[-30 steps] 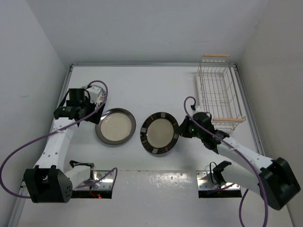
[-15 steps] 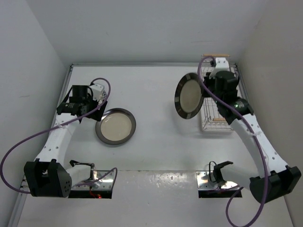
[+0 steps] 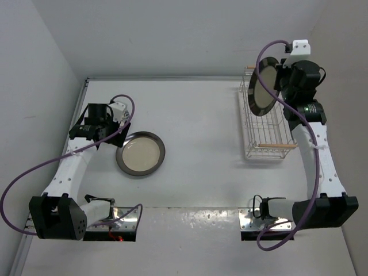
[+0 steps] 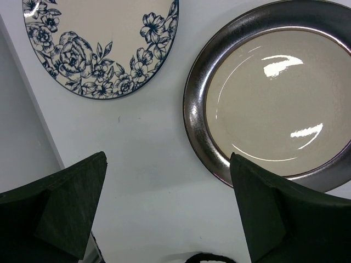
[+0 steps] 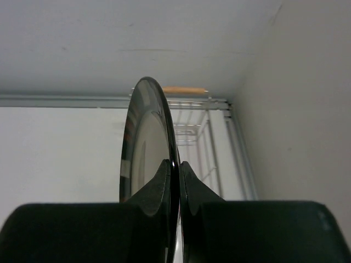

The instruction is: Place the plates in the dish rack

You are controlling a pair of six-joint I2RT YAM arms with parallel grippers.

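The right gripper should next move back and down into the near half of the rack and let go of the cream plate, since the wires in the rack's near half along the wall [image 3: 279, 130] are empty.
My right gripper [image 3: 280, 81] is shut on the rim of the cream plate with pale patches on its dark rim [image 3: 264, 86]. It holds the plate upright on edge above the far end of the white wire dish rack [image 3: 270, 150]. In the right wrist view the plate [image 5: 147, 142] stands edge-on between the fingers [image 5: 160, 181], with the rack [image 5: 216, 139] behind it. The plain dark-rimmed plate [image 3: 140, 153] lies flat on the table. My left gripper [image 4: 167, 159] is open and empty above the table, between that plate [image 4: 274, 93] and the blue floral plate [image 4: 98, 44]. The left arm hides the floral plate in the top view.
The rack stands along the right wall, with a wooden handle at its near end [image 3: 277, 145] and another at its far end [image 5: 184, 89]. Grey walls close in the table on the left, back and right. Purple cables loop from both arms.
My right arm has carried the patch-rimmed plate from the table up and right, and now holds it over the rack's far end. The left arm has barely moved.
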